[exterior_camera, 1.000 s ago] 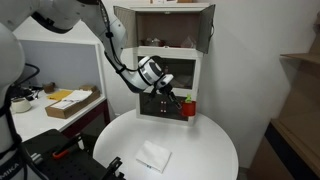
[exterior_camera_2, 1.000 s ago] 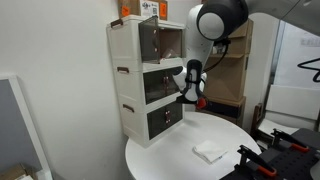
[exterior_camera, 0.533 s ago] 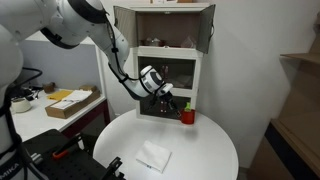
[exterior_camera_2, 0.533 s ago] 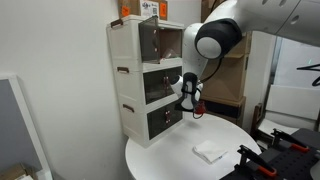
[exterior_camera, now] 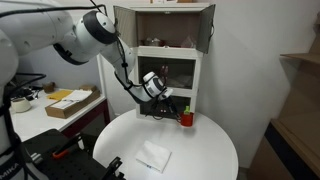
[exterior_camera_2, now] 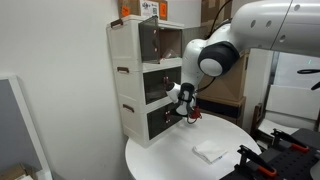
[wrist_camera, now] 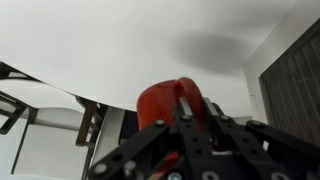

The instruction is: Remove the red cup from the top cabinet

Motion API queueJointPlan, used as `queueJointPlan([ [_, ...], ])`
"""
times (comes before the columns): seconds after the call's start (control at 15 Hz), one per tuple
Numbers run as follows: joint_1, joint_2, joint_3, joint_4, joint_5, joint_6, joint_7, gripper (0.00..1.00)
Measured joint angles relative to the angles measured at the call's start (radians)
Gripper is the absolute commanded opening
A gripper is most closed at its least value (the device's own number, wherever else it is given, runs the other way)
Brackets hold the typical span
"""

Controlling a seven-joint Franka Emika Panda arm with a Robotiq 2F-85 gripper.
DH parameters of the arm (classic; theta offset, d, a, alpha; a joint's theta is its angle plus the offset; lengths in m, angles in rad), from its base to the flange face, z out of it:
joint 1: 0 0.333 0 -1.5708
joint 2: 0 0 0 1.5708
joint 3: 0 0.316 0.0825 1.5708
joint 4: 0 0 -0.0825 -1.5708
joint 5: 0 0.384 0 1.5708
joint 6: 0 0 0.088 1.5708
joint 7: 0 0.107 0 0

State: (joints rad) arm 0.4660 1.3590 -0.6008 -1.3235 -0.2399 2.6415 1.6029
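Note:
I should next lower the red cup with my gripper to the spot on the tabletop beside the white cabinet's foot [exterior_camera: 174,131] and let go of it there, because that spot is clear of other things.
The red cup [exterior_camera: 186,119] is low beside the foot of the white cabinet, at or just above the round white table [exterior_camera: 210,150]; it also shows in an exterior view [exterior_camera_2: 190,116]. My gripper [exterior_camera: 179,112] is shut on it, and the wrist view shows the cup [wrist_camera: 160,100] between the black fingers [wrist_camera: 190,125]. The top cabinet [exterior_camera: 165,25] stands with both doors swung open, and it also shows in an exterior view [exterior_camera_2: 150,35]. Whether the cup touches the tabletop cannot be told.
A white folded cloth [exterior_camera: 153,155] lies on the table's near part, and it shows in an exterior view [exterior_camera_2: 208,151]. Two dark-fronted lower compartments [exterior_camera_2: 160,85] sit under the top one. A cardboard box [exterior_camera: 72,102] is on a side desk. A black tool [exterior_camera: 105,168] lies at the table edge.
The gripper has carried the red cup down along the cabinet front to table level, and the arm has folded lower.

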Motion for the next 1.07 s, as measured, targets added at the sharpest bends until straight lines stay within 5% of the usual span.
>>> queueJointPlan([
  [0.47,-0.06,0.138,0.059,0.234,-0.01,-0.048,0.0,0.04],
  [1.07,-0.08,0.144,0.147,0.237,-0.118,-0.048,-0.002,0.04],
])
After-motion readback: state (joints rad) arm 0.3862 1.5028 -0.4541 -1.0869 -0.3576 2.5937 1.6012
